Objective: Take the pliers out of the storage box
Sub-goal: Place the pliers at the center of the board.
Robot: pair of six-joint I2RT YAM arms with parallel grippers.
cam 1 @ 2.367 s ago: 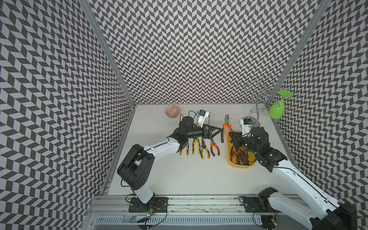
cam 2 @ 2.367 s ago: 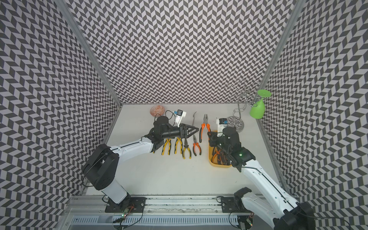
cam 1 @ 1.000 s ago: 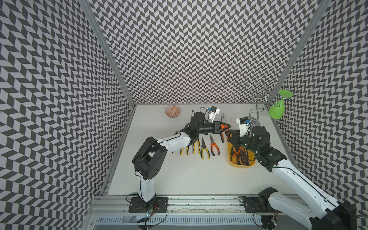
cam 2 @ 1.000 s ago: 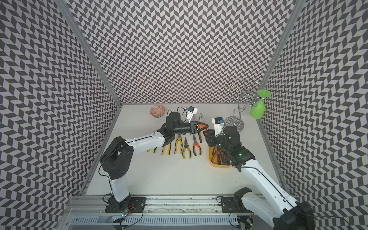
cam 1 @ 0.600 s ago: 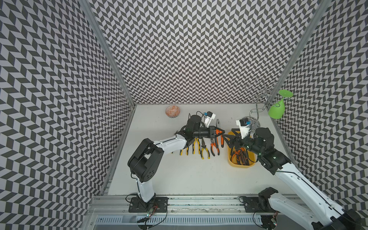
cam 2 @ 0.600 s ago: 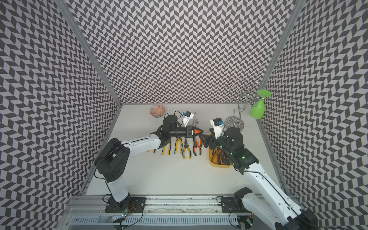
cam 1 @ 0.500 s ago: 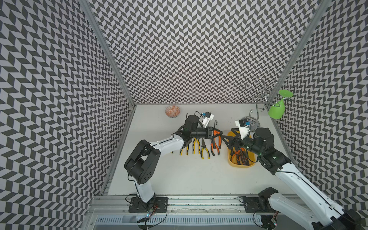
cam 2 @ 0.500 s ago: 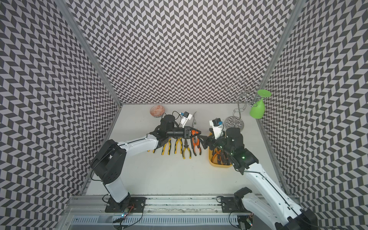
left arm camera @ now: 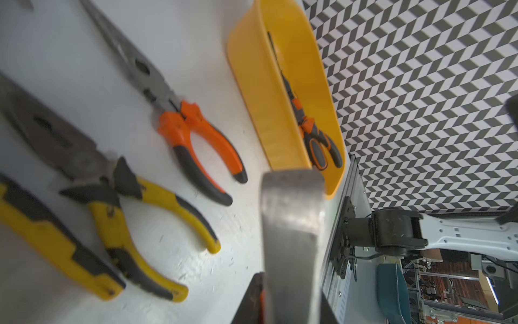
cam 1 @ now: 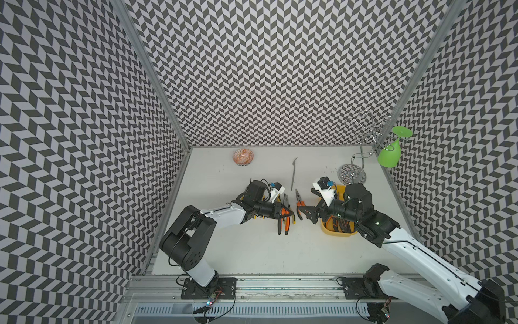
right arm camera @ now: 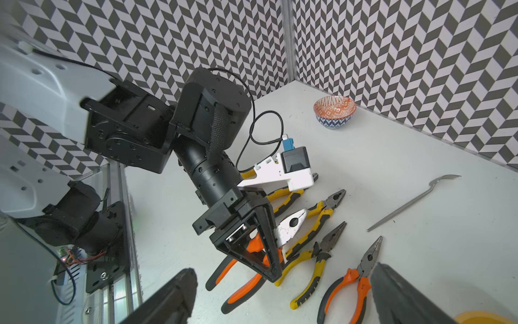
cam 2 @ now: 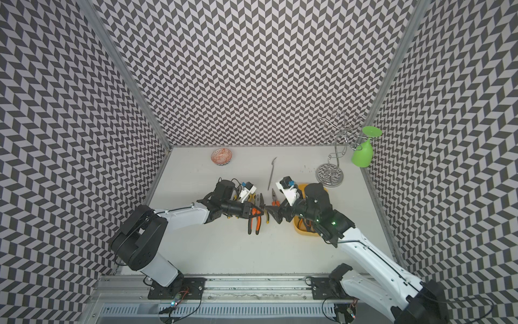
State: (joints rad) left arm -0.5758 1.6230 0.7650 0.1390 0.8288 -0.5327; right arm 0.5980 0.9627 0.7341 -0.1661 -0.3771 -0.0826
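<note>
Next, my left gripper draws back toward the base and down to bare tabletop, to release the orange-and-black pliers clear of the row.
My left gripper [cam 1: 281, 213] is shut just below the head of orange-and-black pliers [right arm camera: 238, 280], whose handles hang down above the table. The same left gripper [right arm camera: 262, 254] shows close up in the right wrist view, and in the left wrist view the held pliers' grey head [left arm camera: 291, 238] fills the middle. My right gripper [cam 1: 305, 214] stands open and empty just right of it, beside the yellow storage box [cam 1: 325, 228]. More orange-and-black pliers [left arm camera: 311, 131] lie in the storage box [left arm camera: 269, 84]. Several pliers lie in a row on the table, among them a long-nosed orange pair [cam 1: 299, 203] and a yellow pair [left arm camera: 140, 210].
A thin grey fork [cam 1: 293, 174] lies behind the row of pliers. A small orange patterned bowl [cam 1: 243, 157] stands at the back left. A wire glass rack [cam 1: 352, 175] with a hanging green glass [cam 1: 389, 154] stands at the back right, just behind the box.
My right gripper has opened and let go of the orange pliers. The left gripper, now shut on them, has drawn back left and toward the front.
</note>
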